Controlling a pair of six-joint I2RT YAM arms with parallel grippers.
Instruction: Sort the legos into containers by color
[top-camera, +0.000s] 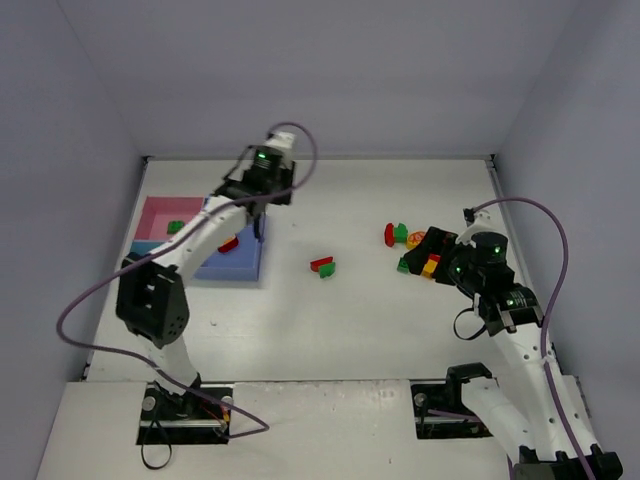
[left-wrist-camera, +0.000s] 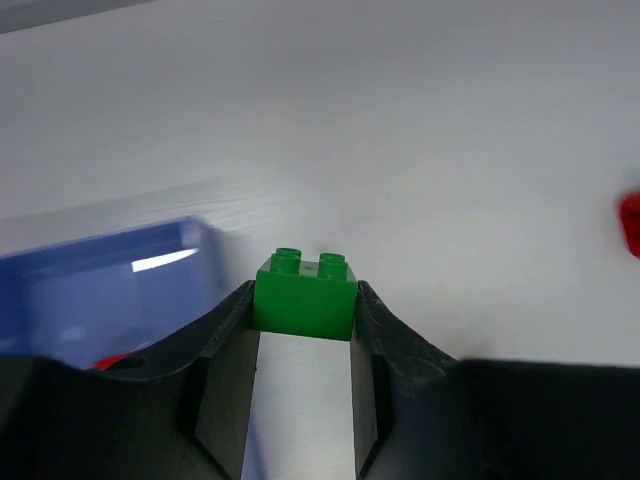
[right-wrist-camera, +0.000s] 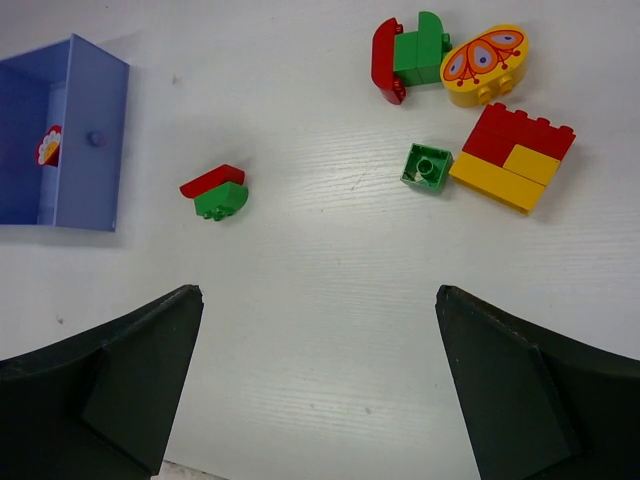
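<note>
I should next move my left gripper left in the top view, over the pink container (top-camera: 160, 212), and release the green lego where a green one sits.
My left gripper (left-wrist-camera: 305, 305) is shut on a green two-stud lego (left-wrist-camera: 305, 293), held just right of the blue container (left-wrist-camera: 100, 285). From above, that gripper (top-camera: 262, 220) hangs at the blue container's (top-camera: 240, 262) far right corner. A red lego (top-camera: 229, 244) lies in the blue container and a green one (top-camera: 175, 227) in the pink container (top-camera: 160, 212). My right gripper (right-wrist-camera: 318, 292) is open and holds nothing. Beyond it lie a red and green pair (right-wrist-camera: 215, 190), a small green lego (right-wrist-camera: 427, 167), a red-and-yellow block (right-wrist-camera: 515, 155), a yellow butterfly piece (right-wrist-camera: 485, 65) and a red and green piece (right-wrist-camera: 405, 55).
A small light-blue container (top-camera: 148, 247) joins the pink one at its near side. Grey walls close the table on the left, back and right. The right arm (top-camera: 500, 300) stands over the right-hand cluster of legos.
</note>
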